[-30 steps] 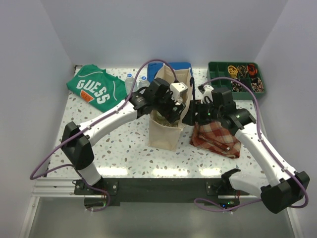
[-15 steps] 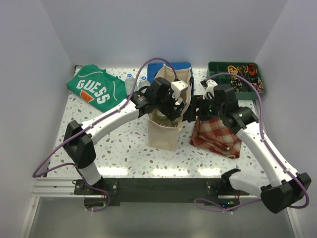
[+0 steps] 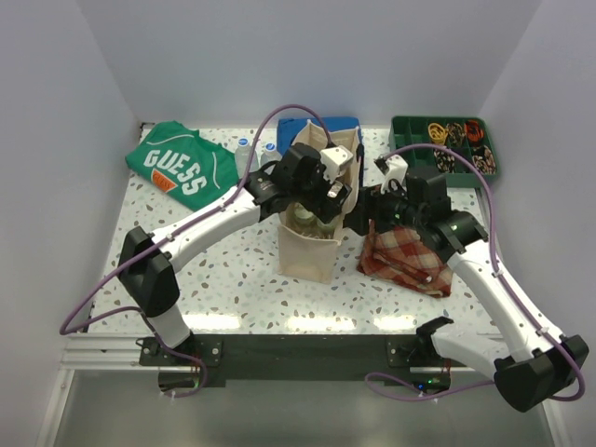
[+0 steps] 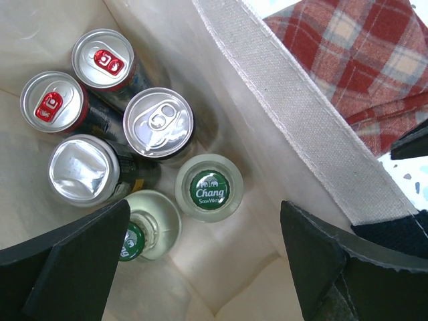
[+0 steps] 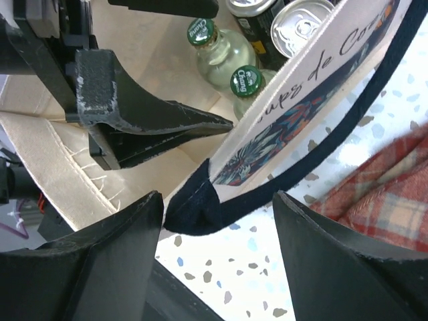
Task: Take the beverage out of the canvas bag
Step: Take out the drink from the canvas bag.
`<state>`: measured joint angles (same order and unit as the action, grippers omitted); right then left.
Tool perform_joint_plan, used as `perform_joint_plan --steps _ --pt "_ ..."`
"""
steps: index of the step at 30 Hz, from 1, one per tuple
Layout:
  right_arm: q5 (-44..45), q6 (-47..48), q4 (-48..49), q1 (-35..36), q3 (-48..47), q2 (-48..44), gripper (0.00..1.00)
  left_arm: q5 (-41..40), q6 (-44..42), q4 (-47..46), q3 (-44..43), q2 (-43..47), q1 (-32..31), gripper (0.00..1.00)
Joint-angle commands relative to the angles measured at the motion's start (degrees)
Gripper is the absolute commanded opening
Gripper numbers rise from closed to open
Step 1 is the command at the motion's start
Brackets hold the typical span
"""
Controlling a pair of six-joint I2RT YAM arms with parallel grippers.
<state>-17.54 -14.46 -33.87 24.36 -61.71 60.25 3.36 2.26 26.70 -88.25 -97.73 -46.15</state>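
My left gripper should next go down deeper into the bag (image 3: 305, 251) and close around the green cap of the Chang bottle nearer the plaid cloth, because that cap faces up.
The cream canvas bag (image 3: 305, 251) stands upright mid-table. My left gripper (image 3: 324, 203) hangs open in its mouth. The left wrist view shows several cans, such as a silver-topped one (image 4: 159, 122), and two green-capped Chang bottles (image 4: 208, 188) (image 4: 144, 227) on the bag floor. The left gripper (image 4: 207, 267) is open above them, holding nothing. My right gripper (image 3: 366, 209) is open at the bag's right rim. In the right wrist view the navy handle (image 5: 194, 204) lies between the open fingers of the right gripper (image 5: 217, 261), beside the left one.
A red plaid cloth (image 3: 410, 256) lies right of the bag under the right arm. A green GUESS shirt (image 3: 182, 168) is at the far left, a blue cloth (image 3: 333, 125) behind the bag, and a green tray (image 3: 445, 144) of small items at the far right.
My right gripper has risen slightly and turned at the bag's right rim. My left gripper has moved a little farther back over the bag's mouth.
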Motion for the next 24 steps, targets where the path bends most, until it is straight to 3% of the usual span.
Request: perform_joint_plan --steps 1,10,24 --pt "-1.5 2.4 4.8 0.2 1.4 -0.4 0.71 0.6 0.7 -1.7 -3.7 -1.5 -0.1 1.00" --pt "-0.7 3.3 5.3 0.1 0.7 1.4 0.71 3.2 -0.4 3.9 -9.0 -7.3 0.1 0.98" --pt "2.2 2.3 5.7 0.2 0.6 -0.1 0.71 8.5 -2.0 8.0 -10.3 -9.4 1.9 0.87"
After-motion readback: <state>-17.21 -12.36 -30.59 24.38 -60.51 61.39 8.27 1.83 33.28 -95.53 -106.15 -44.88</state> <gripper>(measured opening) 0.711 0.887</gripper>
